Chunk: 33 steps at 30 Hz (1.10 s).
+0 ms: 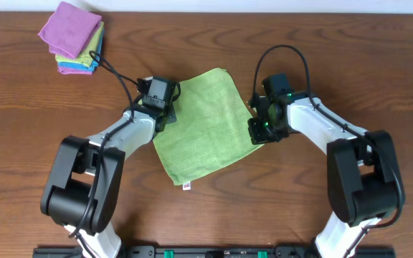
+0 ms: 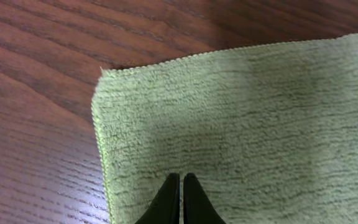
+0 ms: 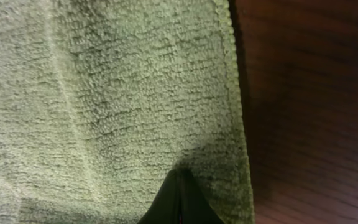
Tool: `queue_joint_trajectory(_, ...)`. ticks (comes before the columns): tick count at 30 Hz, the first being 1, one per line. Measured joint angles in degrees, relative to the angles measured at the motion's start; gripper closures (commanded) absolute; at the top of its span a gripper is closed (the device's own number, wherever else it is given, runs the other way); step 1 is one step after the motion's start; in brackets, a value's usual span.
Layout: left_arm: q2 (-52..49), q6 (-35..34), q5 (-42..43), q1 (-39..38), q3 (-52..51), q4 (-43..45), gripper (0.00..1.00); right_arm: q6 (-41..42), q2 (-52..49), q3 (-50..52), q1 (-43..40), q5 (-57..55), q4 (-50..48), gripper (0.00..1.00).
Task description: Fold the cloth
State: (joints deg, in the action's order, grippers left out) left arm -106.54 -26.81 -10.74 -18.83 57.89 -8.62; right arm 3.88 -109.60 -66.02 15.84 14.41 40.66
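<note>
My right gripper slides the cloth back toward the bare wood by its near edge next and lifts off to release it, because the cloth lies crooked.
A green cloth (image 1: 206,122) lies spread flat on the wooden table, a small white tag at its near corner. My left gripper (image 1: 168,111) is at the cloth's left edge. In the left wrist view its fingers (image 2: 181,180) are shut, tips resting on the flat cloth (image 2: 247,124) just inside a corner, with nothing seen between them. My right gripper (image 1: 258,133) is at the cloth's right edge. In the right wrist view its fingers (image 3: 180,177) are shut with the tips sunk into the cloth (image 3: 117,93), and creases run toward them.
A stack of folded cloths (image 1: 74,39), purple on top over green and blue, sits at the far left of the table. Black cables run from both wrists. Bare wood (image 1: 214,215) surrounds the cloth.
</note>
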Motion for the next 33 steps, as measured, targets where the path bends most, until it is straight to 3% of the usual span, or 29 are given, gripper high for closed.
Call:
queue_joint_trajectory(14, -2.60, 3.10, 0.00, 0.11, 0.02, 4.09, 0.95, 0.70, 1.01, 1.18, 5.22, -6.36, -0.48, 0.98)
queue_joint_trajectory(33, -4.46, 9.11, 2.91, 2.64, 0.22, 10.86, 0.94, 14.01, 1.31, 1.77, 17.57, -6.75, 11.19, 0.98)
